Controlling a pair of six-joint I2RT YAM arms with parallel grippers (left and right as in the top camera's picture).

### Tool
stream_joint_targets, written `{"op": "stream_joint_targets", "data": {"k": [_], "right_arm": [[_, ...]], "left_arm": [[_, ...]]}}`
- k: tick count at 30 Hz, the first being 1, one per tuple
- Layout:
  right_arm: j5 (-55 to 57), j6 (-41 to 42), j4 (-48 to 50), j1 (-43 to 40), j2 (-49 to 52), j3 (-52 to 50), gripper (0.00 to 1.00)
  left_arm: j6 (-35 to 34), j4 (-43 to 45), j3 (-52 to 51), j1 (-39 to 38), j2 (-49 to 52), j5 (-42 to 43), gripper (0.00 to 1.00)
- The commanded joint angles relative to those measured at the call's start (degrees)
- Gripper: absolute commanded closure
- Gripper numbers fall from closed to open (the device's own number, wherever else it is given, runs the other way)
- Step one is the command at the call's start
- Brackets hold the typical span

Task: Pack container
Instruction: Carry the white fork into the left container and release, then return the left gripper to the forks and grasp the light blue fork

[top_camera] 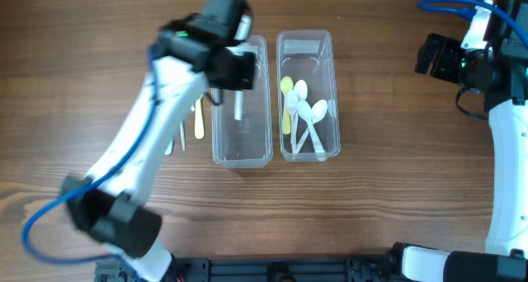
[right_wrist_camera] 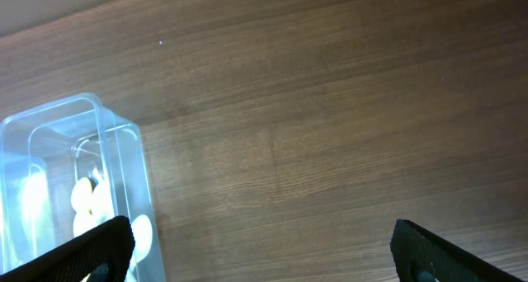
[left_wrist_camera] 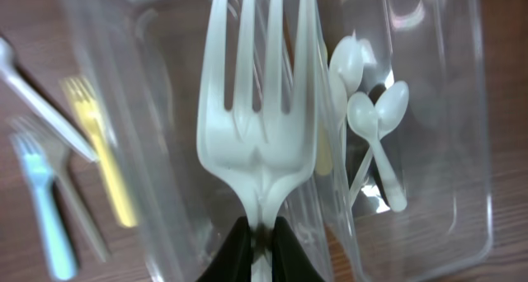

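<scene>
Next, my left gripper lowers into the clear container beneath the fork [top_camera: 244,105], shifting toward the spoon container.
My left gripper [left_wrist_camera: 262,237] is shut on a white plastic fork [left_wrist_camera: 257,109] and holds it over the left clear container [top_camera: 242,142]. In the overhead view the left gripper [top_camera: 235,76] is above that container's far end and the fork [top_camera: 238,107] hangs below it. The right clear container [top_camera: 328,92] holds several white and yellow spoons [top_camera: 301,109]; the spoons also show in the left wrist view [left_wrist_camera: 371,125]. My right gripper [right_wrist_camera: 264,257] is open and empty over bare table at the far right; in the overhead view it [top_camera: 437,55] is well away from the containers.
Loose forks lie on the table left of the left container: a yellow one [left_wrist_camera: 103,158], a blue one [left_wrist_camera: 45,208] and white ones [left_wrist_camera: 37,96]. The yellow fork also shows in the overhead view [top_camera: 199,121]. The right container's corner [right_wrist_camera: 74,150] shows in the right wrist view.
</scene>
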Motion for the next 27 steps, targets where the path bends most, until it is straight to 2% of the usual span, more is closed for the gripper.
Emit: {"op": "stream_joint_targets", "data": {"k": [1, 3, 7, 9, 10, 12, 13, 14, 16, 17, 21, 24, 26, 27], "right_arm": [[0.4, -0.3, 0.0, -0.1, 0.6, 0.0, 0.0], [0.4, -0.3, 0.0, -0.1, 0.6, 0.0, 0.0], [0.4, -0.3, 0.0, -0.1, 0.6, 0.0, 0.0], [0.4, -0.3, 0.0, -0.1, 0.6, 0.0, 0.0], [0.4, -0.3, 0.0, -0.1, 0.6, 0.0, 0.0], [0.4, -0.3, 0.0, -0.1, 0.6, 0.0, 0.0], [0.4, -0.3, 0.0, -0.1, 0.6, 0.0, 0.0], [0.4, -0.3, 0.0, -0.1, 0.6, 0.0, 0.0], [0.4, -0.3, 0.0, -0.1, 0.6, 0.0, 0.0], [0.4, -0.3, 0.0, -0.1, 0.6, 0.0, 0.0], [0.4, -0.3, 0.0, -0.1, 0.6, 0.0, 0.01], [0.4, -0.3, 0.0, -0.1, 0.6, 0.0, 0.0], [0.4, -0.3, 0.0, -0.1, 0.6, 0.0, 0.0], [0.4, -0.3, 0.0, -0.1, 0.6, 0.0, 0.01]], "left_arm": [[-5.6, 1.2, -0.7, -2.2, 9.2, -1.0, 0.93], [-6.0, 1.7, -0.7, -2.4, 12.3, -1.0, 0.93], [-6.0, 1.4, -0.2, -2.0, 12.5, -1.2, 0.88], [-6.0, -0.1, 1.3, -1.0, 10.5, -1.2, 0.72], [-6.0, -0.9, 2.2, -0.4, 9.2, -1.2, 0.57], [-6.0, -1.7, 3.5, 1.5, 5.5, -1.1, 0.19], [-6.0, -1.7, 3.5, 2.2, 4.0, -0.9, 0.04], [-5.5, -1.8, 3.5, 2.8, 2.6, -1.0, 0.01], [-1.8, -3.3, 3.5, 3.8, 0.9, -2.1, 0.14], [-1.2, -4.4, 3.5, 4.3, 0.8, -4.4, 0.17], [-1.2, -7.9, 1.2, 8.4, 1.7, -17.5, 0.18], [-1.2, -5.0, -4.4, 14.1, 2.9, -17.7, 0.26], [-1.2, -2.7, -8.6, 17.8, 3.7, -16.3, 0.27], [-1.2, 1.0, -14.1, 22.5, 4.1, -11.7, 0.34]]}}
